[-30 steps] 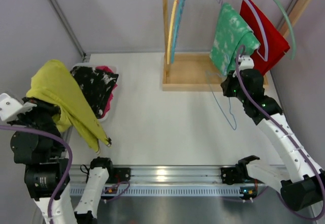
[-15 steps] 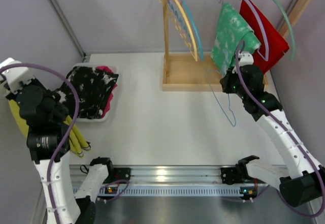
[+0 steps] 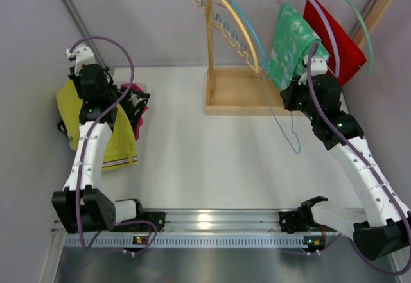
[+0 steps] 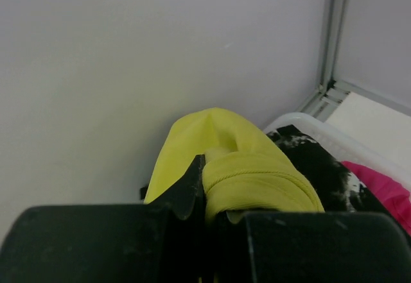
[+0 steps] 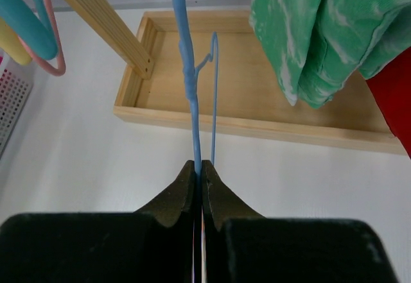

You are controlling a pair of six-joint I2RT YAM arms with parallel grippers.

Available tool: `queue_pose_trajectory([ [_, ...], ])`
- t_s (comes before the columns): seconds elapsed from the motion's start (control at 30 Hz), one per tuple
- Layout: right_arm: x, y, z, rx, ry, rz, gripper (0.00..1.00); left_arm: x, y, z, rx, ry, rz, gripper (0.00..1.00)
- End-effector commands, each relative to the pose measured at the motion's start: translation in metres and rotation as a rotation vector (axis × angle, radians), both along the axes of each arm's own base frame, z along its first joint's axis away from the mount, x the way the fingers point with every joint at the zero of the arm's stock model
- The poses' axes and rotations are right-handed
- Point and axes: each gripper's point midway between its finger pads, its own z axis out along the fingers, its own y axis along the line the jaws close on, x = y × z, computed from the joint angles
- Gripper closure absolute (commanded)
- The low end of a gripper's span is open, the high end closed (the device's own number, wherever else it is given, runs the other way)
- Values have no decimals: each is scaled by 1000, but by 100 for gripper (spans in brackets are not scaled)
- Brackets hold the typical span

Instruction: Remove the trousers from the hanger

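My left gripper is to go down and shift over the basket's black and pink cloth, because the yellow trousers hang close to the grey wall.
The mustard-yellow trousers (image 3: 119, 143) hang from my left arm at the left wall, draped over the basket. In the left wrist view my left gripper (image 4: 209, 167) is shut on a fold of the yellow trousers (image 4: 257, 180). The green mottled trousers (image 3: 289, 42) and the red trousers (image 3: 335, 39) hang on hangers on the wooden rack (image 3: 208, 45). My right gripper (image 5: 198, 166) is shut on a thin blue wire hanger (image 5: 186, 71), just below the green trousers (image 5: 308, 33). The red trousers (image 5: 393, 97) show at the right wrist view's right edge.
A white basket (image 4: 337, 143) at the back left holds black and pink cloth (image 3: 131, 100). Empty yellow and teal hangers (image 3: 243, 38) hang tilted on the rack's left side. The rack's wooden base tray (image 3: 239, 95) lies under them. Grey walls close the left and back.
My left arm has swung the yellow trousers from the near left up over the basket. The empty hangers have swung round, their near ends moving rightward. The right gripper keeps its hold on the blue hanger.
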Motion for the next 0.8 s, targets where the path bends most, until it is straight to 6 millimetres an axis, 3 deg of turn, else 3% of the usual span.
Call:
queue_pose_trajectory([
  [0.0,-3,-1,46,42,-98,3,100,44,-16,23,-44,-204,-132,100],
  [0.13,-11,1,67,64,-128,22,100,72,-30,-48,-129,-53,-206,100],
  [0.23,-18,1,83,73,-157,38,100,75,-39,-101,-214,79,-224,99],
  [0.3,-23,1,93,79,-171,46,100,69,-48,-131,-268,171,-253,87],
  [0.37,-28,3,100,90,-182,65,100,62,-52,-142,-300,192,-261,76],
  [0.4,-29,3,102,96,-180,62,100,61,-56,-145,-309,201,-282,61],
  [0.5,-34,7,106,118,-172,86,100,48,-60,-131,-305,173,-306,42],
  [0.57,-34,8,109,126,-175,90,100,42,-66,-125,-307,167,-341,34],
  [0.7,-28,11,110,122,-175,94,100,21,-82,-84,-297,92,-445,11],
  [0.73,-27,10,113,122,-181,91,100,16,-87,-74,-282,82,-481,1],
  [0.77,-21,12,109,116,-166,92,100,13,-94,-66,-282,70,-521,1],
])
